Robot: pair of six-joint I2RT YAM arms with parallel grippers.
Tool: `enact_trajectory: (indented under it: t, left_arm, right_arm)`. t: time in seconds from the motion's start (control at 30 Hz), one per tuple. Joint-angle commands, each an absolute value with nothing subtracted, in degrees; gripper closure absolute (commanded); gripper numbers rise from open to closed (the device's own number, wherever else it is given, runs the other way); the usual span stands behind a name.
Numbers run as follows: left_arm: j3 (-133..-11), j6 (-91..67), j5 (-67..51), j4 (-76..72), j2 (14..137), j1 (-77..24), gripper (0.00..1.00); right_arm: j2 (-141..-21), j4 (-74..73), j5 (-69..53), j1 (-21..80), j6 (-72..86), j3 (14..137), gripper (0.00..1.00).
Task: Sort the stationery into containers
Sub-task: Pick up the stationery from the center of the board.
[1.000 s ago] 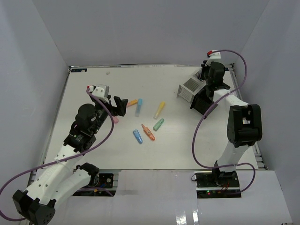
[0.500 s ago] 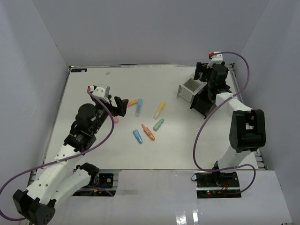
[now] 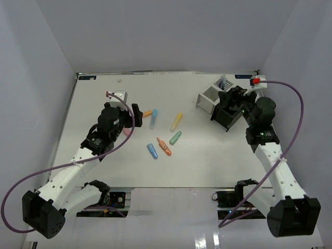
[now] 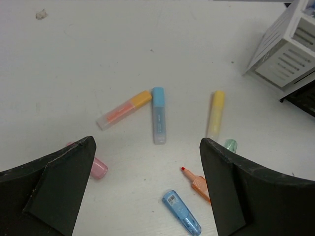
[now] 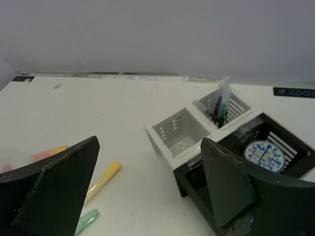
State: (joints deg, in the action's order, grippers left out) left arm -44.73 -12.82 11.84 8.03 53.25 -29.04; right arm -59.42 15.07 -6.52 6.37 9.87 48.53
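Observation:
I need to move my left gripper to the right in the top view next and lower it onto the light blue marker's clear body, since the orange marker crowds the light blue marker's cap.
Several pastel markers lie mid-table: an orange one, a light blue one, yellow, green, an uncapped orange one and a blue one. My left gripper hovers open above them. In its wrist view the blue marker and a pink marker lie below the left gripper. The white container holds thin pens. The black container holds the tape roll. My right gripper stands open and empty beside both boxes.
The two containers sit together at the back right, near the right wall. A small scrap lies at the far left of the table. The purple cables loop beside each arm.
My right gripper has opened and drawn back from above the white container, toward the near right. My left wrist has turned and shifted right over the markers.

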Motion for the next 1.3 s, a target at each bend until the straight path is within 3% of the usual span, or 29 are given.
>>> enact_trajectory:
  t: [0.0, 0.33, 0.6, 0.8, 0.93, 1.27]
  left_arm:
    - [-47.63, -16.43, 15.56, 12.82, 55.19, -28.92, 0.02]
    - [-50.88, -20.65, 5.21, 15.03, 65.55, -28.83, 0.02]
    - [-63.54, -20.13, -2.63, 16.35, 88.05, -28.74, 0.05]
    - [-72.50, -16.36, 1.38, 18.71, 99.83, -28.65, 0.07]
    - [-79.70, -14.86, 2.55, 22.06, 108.34, -28.30, 0.17]
    - [-82.44, -13.10, 3.96, 26.36, 115.48, -27.33, 0.25]
  right_arm:
    - [-52.31, 10.73, -11.25, 6.15, 15.11, 42.48, 0.10]
    - [-35.09, 1.58, -15.02, 6.24, 12.39, 29.64, 0.10]
    - [-29.10, 2.11, -16.79, 6.24, 13.45, 24.61, 0.10]
    - [-25.14, 2.28, -16.79, 6.33, 13.54, 22.85, 0.10]
    - [-24.26, 2.46, -16.70, 6.50, 13.62, 22.41, 0.10]
    - [-23.20, 2.90, -15.56, 7.21, 13.54, 21.53, 0.10]
